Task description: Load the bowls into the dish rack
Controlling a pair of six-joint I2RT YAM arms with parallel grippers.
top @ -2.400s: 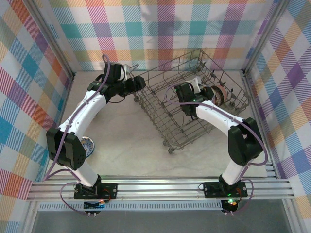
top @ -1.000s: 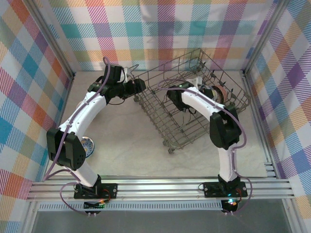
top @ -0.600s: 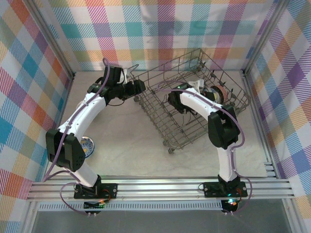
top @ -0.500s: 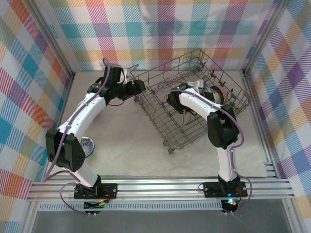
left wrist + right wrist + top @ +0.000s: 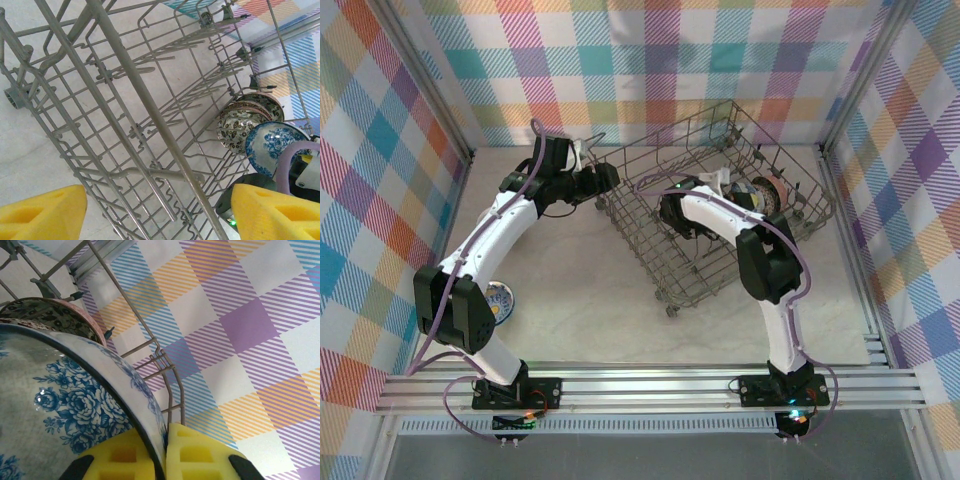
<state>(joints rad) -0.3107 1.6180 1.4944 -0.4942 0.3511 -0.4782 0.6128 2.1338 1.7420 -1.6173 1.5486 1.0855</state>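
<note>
The blue-patterned bowl is already beside the dark floral bowls in the rack. My right gripper needs to let go of its rim next, close to where it is now.
The dish rack (image 5: 720,215) is a grey wire basket standing askew at the back right of the table. My right gripper (image 5: 733,184) reaches into it, shut on the rim of a blue-patterned white bowl (image 5: 60,405); the yellow pads (image 5: 200,455) pinch that rim (image 5: 162,455). Just behind it two dark floral bowls (image 5: 245,120) stand on edge between the tines, close against the blue bowl (image 5: 272,145). My left gripper (image 5: 608,178) hangs open at the rack's left corner, with its yellow fingertips (image 5: 40,212) apart and rack wires (image 5: 150,130) between them (image 5: 157,215).
Another patterned bowl (image 5: 501,298) sits on the table at the near left, beside the left arm's lower link. Checked walls enclose the table on three sides. The rack's tall gridded side (image 5: 170,370) stands close behind the held bowl.
The right arm has folded in, its elbow swinging left and nearer the rack, while its gripper stays in the rack with the blue bowl. The left arm has barely moved.
</note>
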